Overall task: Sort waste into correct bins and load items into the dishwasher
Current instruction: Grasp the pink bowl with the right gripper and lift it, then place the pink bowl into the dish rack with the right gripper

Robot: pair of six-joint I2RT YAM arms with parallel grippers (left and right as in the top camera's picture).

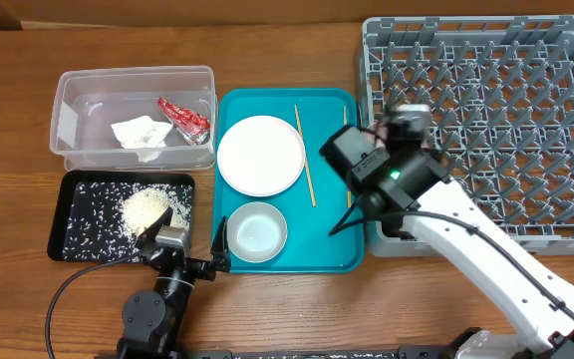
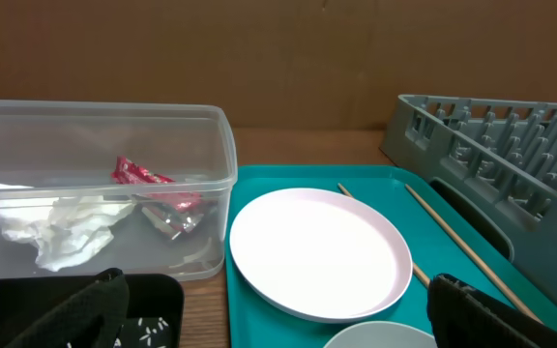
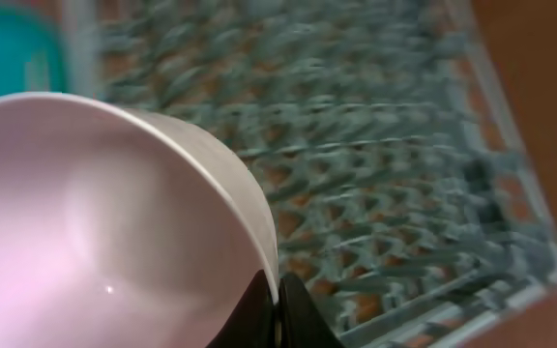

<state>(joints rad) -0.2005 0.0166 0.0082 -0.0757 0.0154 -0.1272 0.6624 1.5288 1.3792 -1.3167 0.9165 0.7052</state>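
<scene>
The rack's empty rows are below my right gripper and to its right in the overhead view. I will next carry the bowl across, lower it and release.
My right gripper (image 3: 277,311) is shut on the rim of a small pale bowl (image 3: 95,222) and holds it over the left part of the grey dish rack (image 1: 506,130), which looks blurred behind it (image 3: 404,193). My left gripper (image 2: 278,324) is open and empty, low at the table's front between the black tray (image 1: 88,239) and the teal tray (image 1: 337,244). The round plate (image 1: 260,155), a second bowl (image 1: 257,231) and two chopsticks (image 1: 305,155) lie on the teal tray. The red wrapper (image 1: 184,116) and white napkin (image 1: 143,133) lie in the clear tub (image 1: 73,90). Rice (image 1: 147,207) is heaped in the black tray. The tiny cup is out of view.
My right arm (image 1: 466,234) crosses the rack's front left corner and hides part of one chopstick. The left wrist view shows the plate (image 2: 317,251), the tub (image 2: 211,126) and the rack's wall (image 2: 491,145). Bare wooden table lies along the front and far left.
</scene>
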